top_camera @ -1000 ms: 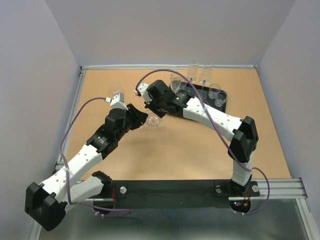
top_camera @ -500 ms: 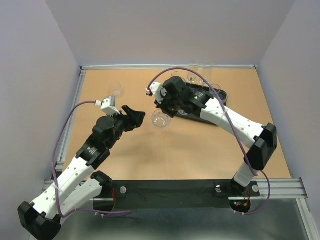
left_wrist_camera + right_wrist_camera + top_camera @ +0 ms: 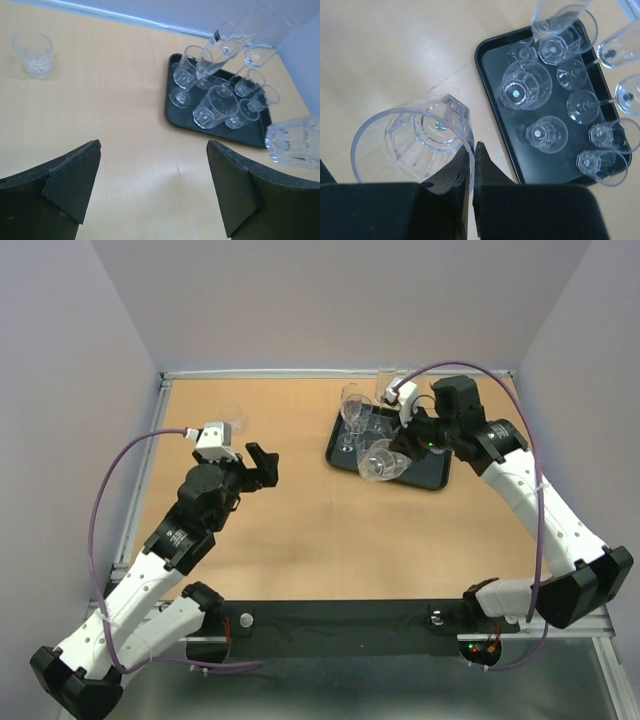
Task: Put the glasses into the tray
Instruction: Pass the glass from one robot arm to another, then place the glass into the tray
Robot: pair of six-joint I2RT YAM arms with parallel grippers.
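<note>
The tray's bare patch (image 3: 424, 467) (image 3: 554, 164) lies below, toward the right in the top view. My right gripper needs to turn and lower to there to release the tumbler.
The black tray (image 3: 340, 454) lies at the back right and holds several clear glasses, tumblers (image 3: 526, 84) and stemmed ones (image 3: 352, 406). My right gripper (image 3: 402, 450) is shut on the rim of a faceted tumbler (image 3: 378, 461), which hangs tilted over the tray's near left edge. In the right wrist view the rim of the tumbler (image 3: 412, 142) is pinched between the fingertips of the gripper (image 3: 474, 149), beside the tray (image 3: 492, 56). My left gripper (image 3: 262, 464) stands wide open over bare table, nothing between its fingers (image 3: 75, 175). One more tumbler (image 3: 232, 420) stands alone at the back left.
The table is a tan board with a metal rail round it and grey walls on three sides. In the left wrist view the lone tumbler (image 3: 34, 54) is far left and the tray (image 3: 172, 116) with its glasses to the right. Tall flutes (image 3: 227, 42) stand at the tray's back.
The left gripper opened, let the tumbler go and drew back to the left. The right gripper, shut on that tumbler, carried it right to the tray's near edge.
</note>
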